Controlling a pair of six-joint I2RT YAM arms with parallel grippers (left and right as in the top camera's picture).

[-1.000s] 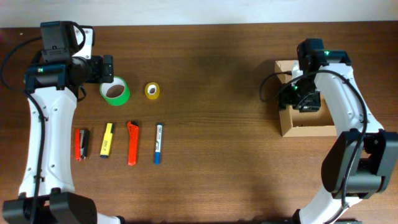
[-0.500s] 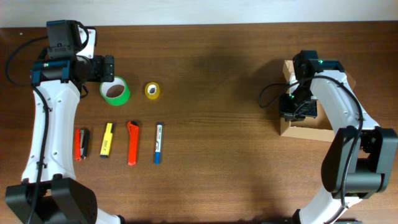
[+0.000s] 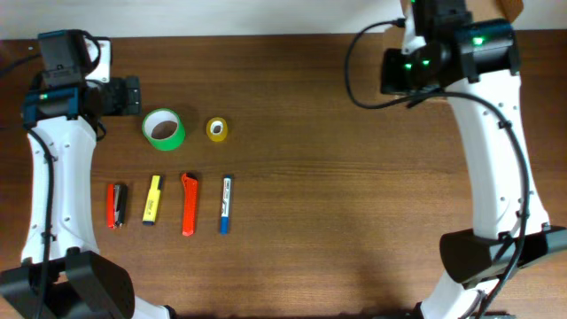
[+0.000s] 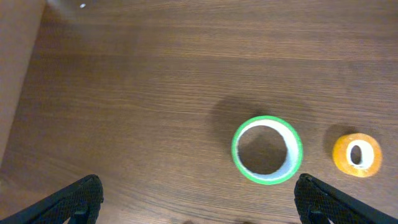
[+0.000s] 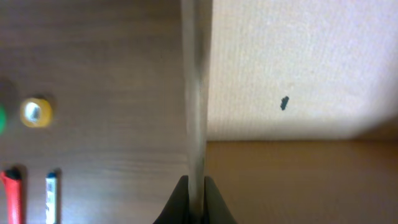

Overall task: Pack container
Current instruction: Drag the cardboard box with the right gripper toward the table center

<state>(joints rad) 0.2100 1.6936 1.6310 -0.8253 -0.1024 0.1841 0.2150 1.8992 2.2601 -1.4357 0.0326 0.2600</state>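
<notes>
The wood [image 5: 124, 121] beside the yellow tape roll is bare, so I will take my right gripper left in the overhead view, lower it and release the container [image 5: 292, 74].
The container [image 5: 292, 74] is a tan cardboard box, lifted off the table. My right gripper [image 5: 197, 200] is shut on its thin side wall, and the open inside lies to the right of the fingers. In the overhead view the right gripper [image 3: 409, 71] is raised high at the top right and hides nearly all of the box; only a tan corner [image 3: 510, 7] shows. My left gripper [image 4: 199, 196] is open over bare wood, just short of the green tape roll [image 4: 267, 150], with nothing between its fingers.
A green tape roll [image 3: 164, 129] and a small yellow tape roll [image 3: 217, 129] lie at the upper left. Below them sit a red stapler [image 3: 116, 205], a yellow highlighter [image 3: 152, 198], an orange-red cutter [image 3: 188, 204] and a blue marker [image 3: 225, 204].
My right gripper closed on the box wall and lifted the box from its spot at the table's right, up toward the camera. The left arm shifted slightly left.
</notes>
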